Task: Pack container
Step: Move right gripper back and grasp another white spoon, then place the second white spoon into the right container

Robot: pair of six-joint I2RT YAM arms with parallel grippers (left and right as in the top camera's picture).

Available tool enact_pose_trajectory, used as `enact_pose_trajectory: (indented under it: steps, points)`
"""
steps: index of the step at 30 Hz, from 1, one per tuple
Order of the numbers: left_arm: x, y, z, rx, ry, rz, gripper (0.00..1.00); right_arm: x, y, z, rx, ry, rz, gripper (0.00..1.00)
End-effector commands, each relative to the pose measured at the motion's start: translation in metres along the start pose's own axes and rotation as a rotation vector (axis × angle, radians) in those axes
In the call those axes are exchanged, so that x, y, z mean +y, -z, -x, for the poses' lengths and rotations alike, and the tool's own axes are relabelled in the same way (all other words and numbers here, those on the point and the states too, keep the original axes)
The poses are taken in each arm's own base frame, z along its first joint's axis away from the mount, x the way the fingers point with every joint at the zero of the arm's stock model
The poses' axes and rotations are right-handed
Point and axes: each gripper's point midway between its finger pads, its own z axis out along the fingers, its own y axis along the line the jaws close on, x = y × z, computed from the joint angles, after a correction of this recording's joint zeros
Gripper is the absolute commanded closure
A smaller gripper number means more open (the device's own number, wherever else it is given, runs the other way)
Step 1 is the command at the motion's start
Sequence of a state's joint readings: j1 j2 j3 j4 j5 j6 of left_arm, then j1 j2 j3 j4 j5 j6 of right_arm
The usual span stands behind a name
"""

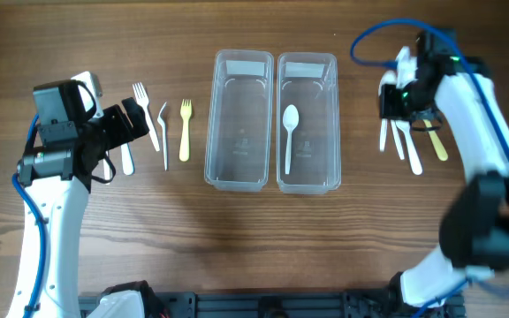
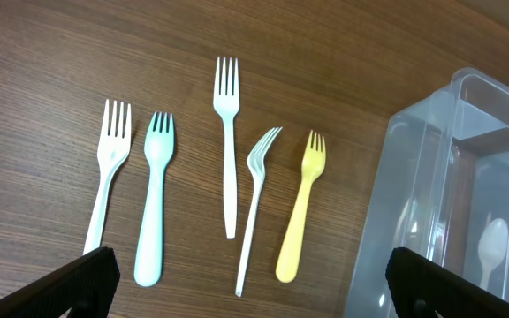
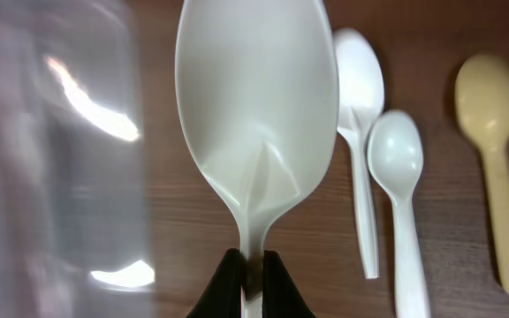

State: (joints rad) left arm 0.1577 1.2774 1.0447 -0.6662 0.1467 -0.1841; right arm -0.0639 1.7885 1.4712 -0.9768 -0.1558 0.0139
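Observation:
This large spoon (image 1: 405,66) will next go up with my right gripper, across the side of one container (image 1: 308,124), and down beside the white spoon already inside.
Two clear plastic containers stand side by side mid-table. The left container (image 1: 239,172) is empty. The right container (image 1: 330,119) holds one white spoon (image 1: 291,132). My right gripper (image 3: 253,274) is shut on the handle of a large white spoon (image 3: 256,115) and holds it above the table, just right of the right container's blurred wall (image 3: 51,150). In the overhead view it is at the right (image 1: 394,102). My left gripper (image 2: 254,291) is wide open and empty above a row of forks; in the overhead view it is at the left (image 1: 135,124).
Forks lie left of the containers: white (image 2: 109,172), pale blue (image 2: 154,199), white (image 2: 227,141), a white one on its side (image 2: 256,199) and yellow (image 2: 300,208). Two white spoons (image 3: 360,132) (image 3: 400,194) and a tan spoon (image 3: 497,159) lie at the right.

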Motion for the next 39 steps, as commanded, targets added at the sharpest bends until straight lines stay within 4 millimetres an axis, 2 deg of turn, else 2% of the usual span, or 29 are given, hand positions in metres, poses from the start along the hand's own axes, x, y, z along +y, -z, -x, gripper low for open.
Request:
enact_pose_trajectory:
  steps: [1, 3, 5, 8, 10, 15, 18, 19, 22, 24, 26, 27, 29, 30, 31, 33, 35, 37, 39]
  points:
    - [0.001, 0.004, 0.009, -0.022, -0.018, 0.005, 0.00, 0.056, 0.057, 0.014, -0.146, -0.026, 0.143, 0.96]
    - [0.001, 0.004, 0.009, -0.022, -0.018, 0.005, 0.00, 0.085, 0.060, 0.010, -0.146, -0.033, 0.176, 0.96]
    - [0.001, 0.004, 0.009, -0.022, -0.018, 0.005, 0.00, 0.106, 0.053, 0.006, -0.133, -0.036, 0.199, 0.96]
    - [0.001, 0.004, 0.009, -0.022, -0.018, 0.005, 0.00, 0.144, 0.028, -0.006, -0.097, -0.035, 0.237, 0.96]
    - [0.001, 0.004, 0.009, -0.023, -0.018, 0.005, 0.00, 0.160, 0.006, -0.015, -0.061, -0.031, 0.241, 0.96]
    - [0.001, 0.004, 0.009, -0.022, -0.018, 0.005, 0.00, 0.168, -0.049, -0.033, 0.038, -0.033, 0.172, 0.96]
    - [0.001, 0.004, 0.009, -0.023, -0.018, 0.005, 0.00, 0.165, -0.070, -0.034, 0.061, -0.033, 0.153, 0.94]
    - [0.001, 0.004, 0.009, -0.022, -0.018, 0.005, 0.00, 0.165, -0.073, -0.034, 0.062, -0.023, 0.153, 0.89]
    - [0.001, 0.004, 0.009, -0.022, -0.018, 0.005, 0.00, 0.168, -0.067, -0.027, 0.025, 0.079, 0.167, 0.51]
    - [0.001, 0.004, 0.009, -0.023, -0.018, 0.005, 0.00, 0.172, -0.053, -0.020, -0.010, 0.152, 0.178, 0.47]
    - [0.001, 0.004, 0.009, -0.022, -0.018, 0.005, 0.00, 0.172, -0.025, -0.006, -0.065, 0.184, 0.190, 0.46]
    - [0.001, 0.004, 0.009, -0.022, -0.018, 0.005, 0.00, 0.170, 0.002, 0.008, -0.136, 0.215, 0.199, 0.44]
    - [0.001, 0.004, 0.009, -0.023, -0.018, 0.005, 0.00, 0.158, 0.032, 0.024, -0.225, 0.231, 0.179, 0.42]
    - [0.001, 0.004, 0.009, -0.023, -0.018, 0.005, 0.00, 0.140, 0.053, 0.037, -0.297, 0.222, 0.123, 0.39]
    - [0.001, 0.004, 0.009, -0.022, -0.018, 0.005, 0.00, 0.113, 0.072, 0.049, -0.366, 0.194, 0.036, 0.36]
    - [0.001, 0.004, 0.009, -0.022, -0.018, 0.005, 0.00, 0.065, 0.097, 0.061, -0.437, 0.161, -0.122, 0.36]
    - [0.001, 0.004, 0.009, -0.022, -0.018, 0.005, 0.00, 0.023, 0.105, 0.065, -0.439, 0.164, -0.227, 0.36]
    - [0.001, 0.004, 0.009, -0.023, -0.018, 0.005, 0.00, -0.011, 0.096, 0.058, -0.382, 0.159, -0.265, 0.36]
    - [0.001, 0.004, 0.009, -0.022, -0.018, 0.005, 0.00, -0.031, 0.078, 0.045, -0.308, 0.141, -0.263, 0.36]
